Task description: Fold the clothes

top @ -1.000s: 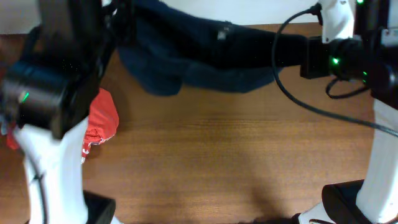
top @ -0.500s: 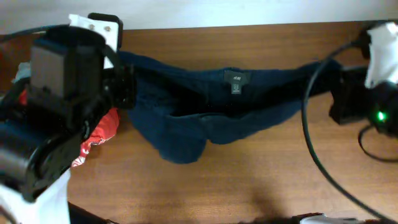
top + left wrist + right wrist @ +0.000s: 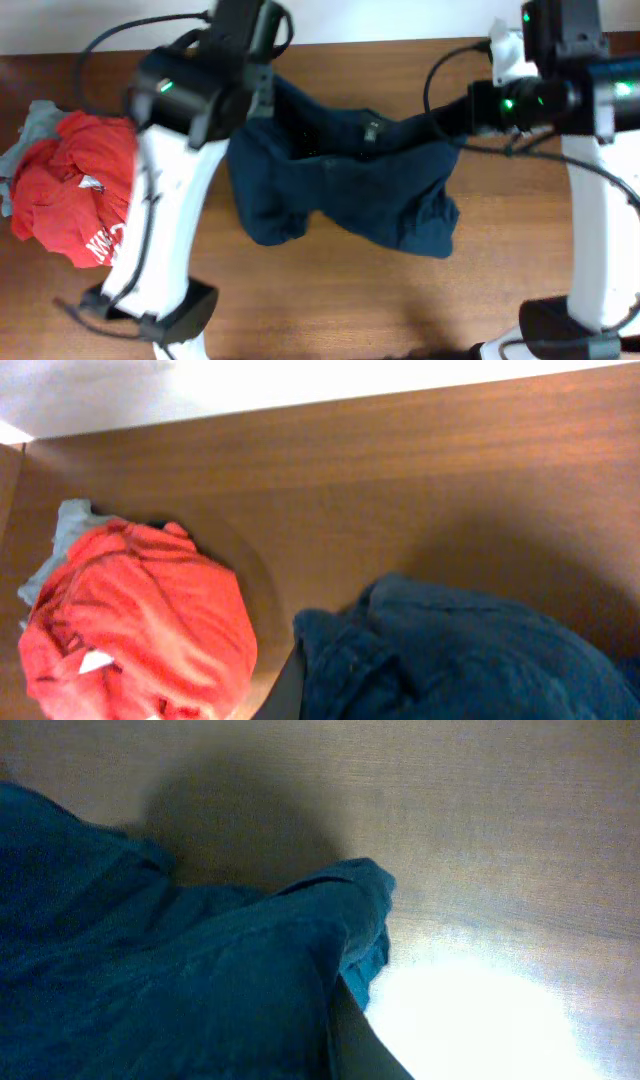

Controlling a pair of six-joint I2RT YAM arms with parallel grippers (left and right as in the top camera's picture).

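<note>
The blue garment (image 3: pixel 345 190) hangs bunched above the table, so my left gripper will next move outward and down to the bare wood by the table's far edge (image 3: pixel 318 60) and let the garment go.
A dark blue garment (image 3: pixel 345 190) hangs bunched between my two grippers over the middle of the wooden table (image 3: pixel 330 300). My left gripper (image 3: pixel 265 92) is shut on its left upper edge, and my right gripper (image 3: pixel 452 115) is shut on its right upper edge. A small label (image 3: pixel 372 130) shows near the top. In the left wrist view the blue cloth (image 3: pixel 470 655) covers the jaws (image 3: pixel 290 690), with one dark finger showing beside it. In the right wrist view the cloth (image 3: pixel 150 970) drapes over the fingers (image 3: pixel 355 1030).
A crumpled red garment (image 3: pixel 75 195) lies at the table's left side with a grey piece (image 3: pixel 35 125) behind it; it also shows in the left wrist view (image 3: pixel 140 620). The table's far edge (image 3: pixel 400 42) meets a white surface.
Both arms have swung closer together. The blue garment, stretched wide before, now sags and bunches between them. The red garment, mostly hidden by the left arm earlier, is now mostly in view.
</note>
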